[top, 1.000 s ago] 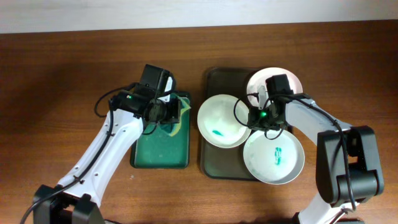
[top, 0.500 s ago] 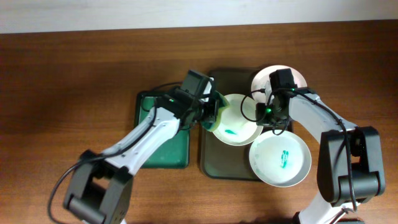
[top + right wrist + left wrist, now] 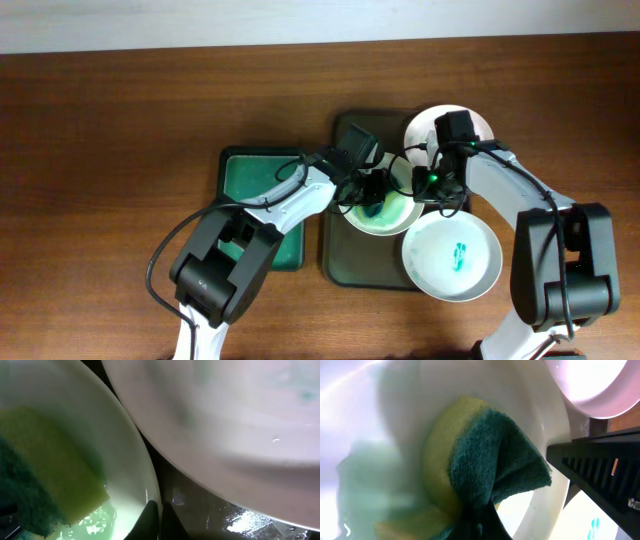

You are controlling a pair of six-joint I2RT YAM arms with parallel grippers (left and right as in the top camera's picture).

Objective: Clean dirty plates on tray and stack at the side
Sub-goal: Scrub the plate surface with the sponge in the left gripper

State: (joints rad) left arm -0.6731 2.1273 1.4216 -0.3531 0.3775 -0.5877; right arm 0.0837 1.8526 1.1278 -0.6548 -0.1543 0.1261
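Note:
My left gripper should next lift and carry the sponge left in the overhead view, across into the bright green tray (image 3: 252,181), to release it there.
The dark tray (image 3: 345,262) holds three white plates. The middle plate (image 3: 392,222) has my left gripper (image 3: 374,200) over it, shut on a yellow and green sponge (image 3: 480,462) pressed into the bowl of the plate (image 3: 395,420). My right gripper (image 3: 420,190) is shut on this plate's right rim (image 3: 150,485). The sponge also shows in the right wrist view (image 3: 45,465). A plate (image 3: 470,122) with teal smears lies at the tray's back right. A plate with teal smears (image 3: 450,255) lies at the front right.
A smaller bright green tray (image 3: 255,175) lies to the left of the dark tray on the brown wooden table (image 3: 100,150). The left arm reaches across it.
My left gripper has carried the sponge from the green tray rightward onto the middle plate. The teal smear on that plate is now covered. The right gripper has stayed on the rim.

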